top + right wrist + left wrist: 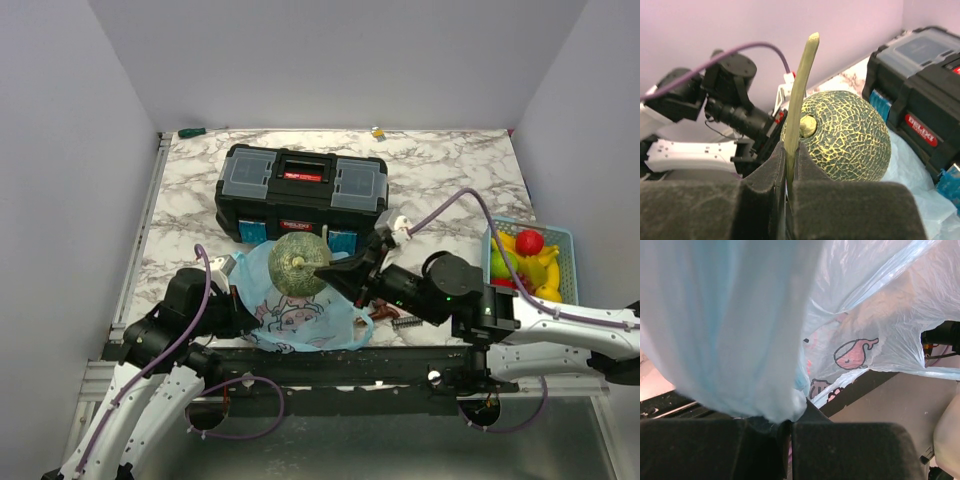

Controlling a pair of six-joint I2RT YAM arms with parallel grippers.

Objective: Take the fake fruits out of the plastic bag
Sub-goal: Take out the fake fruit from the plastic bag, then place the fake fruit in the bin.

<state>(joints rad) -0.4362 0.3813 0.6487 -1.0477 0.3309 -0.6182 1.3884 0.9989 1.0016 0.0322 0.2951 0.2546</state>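
Next I should swing my right gripper over the mesh basket's far end point(534, 243) and release the melon point(298, 262), since the basket lies to the gripper's right in the top view.
A netted green melon point(298, 262) point(845, 135) hangs just above the plastic bag point(300, 318). My right gripper point(326, 268) point(791, 162) is shut on its long pale stem point(802, 85). The bag is thin, light blue and printed with pink cartoons point(855, 352). It lies crumpled near the table's front edge, below the toolbox. My left gripper point(245, 305) point(789, 422) is shut on a gathered fold of the bag point(730, 325) at its left side, and the film is pulled up in front of the camera. I cannot see what is inside the bag.
A black toolbox point(303, 190) stands just behind the bag. A light-blue mesh basket point(565, 245) at the right edge holds yellow, red and green fake fruits. Small brown bits and a spring point(392, 316) lie right of the bag. Walls close in the table.
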